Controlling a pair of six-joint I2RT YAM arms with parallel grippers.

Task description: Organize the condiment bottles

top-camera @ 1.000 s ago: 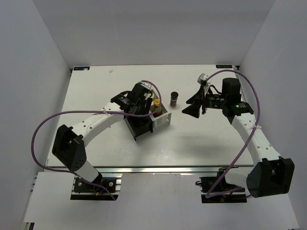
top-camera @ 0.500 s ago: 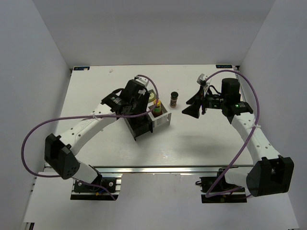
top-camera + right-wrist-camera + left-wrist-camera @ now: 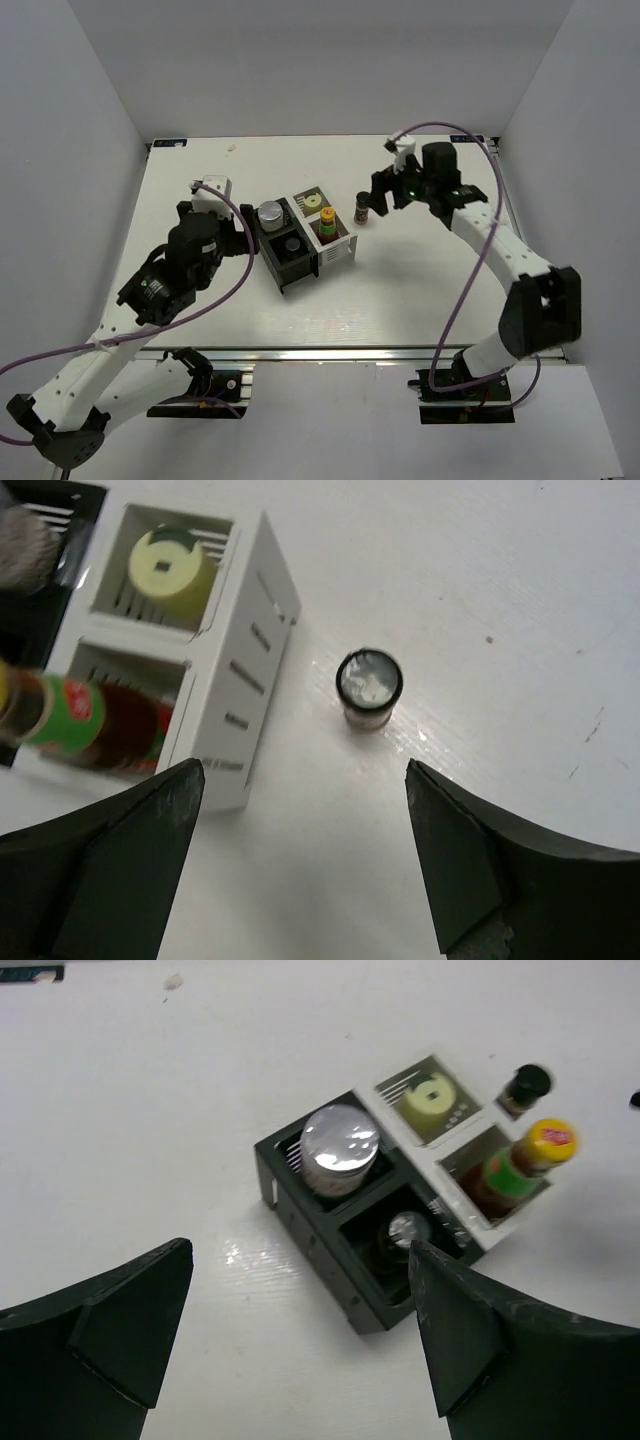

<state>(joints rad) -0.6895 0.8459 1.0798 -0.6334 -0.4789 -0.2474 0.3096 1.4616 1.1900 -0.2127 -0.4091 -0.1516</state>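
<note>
I need to lower my right gripper to its left in the top view next, until my open fingers are on both sides of the loose jar's black lid (image 3: 363, 199) (image 3: 369, 681). The lid is below and that way.
Four condiment bottles stand in the divided rack (image 3: 338, 252). The silver-lidded jar (image 3: 340, 1145) and a black-lidded spice jar (image 3: 400, 1235) fill its black half. The cream squat bottle (image 3: 430, 1100) and the red-green sauce bottle (image 3: 520, 1165) with a yellow cap fill its white half. A second black-lidded spice jar (image 3: 369, 685) stands alone on the table right of the rack. My left gripper (image 3: 300, 1260) is open and empty, drawn back left of the rack (image 3: 310, 1250). My right gripper (image 3: 305, 770) is open just short of the loose jar (image 3: 363, 207), apart from it.
White table (image 3: 420, 290) with walls on three sides. The rack's white wall (image 3: 240, 710) is close to the right gripper's left finger. A purple cable (image 3: 240, 275) loops from the left arm near the rack's front.
The left gripper opened and pulled back left from the rack, leaving the silver-lidded jar in its black half. The right gripper swung left toward the loose spice jar and opened wider.
</note>
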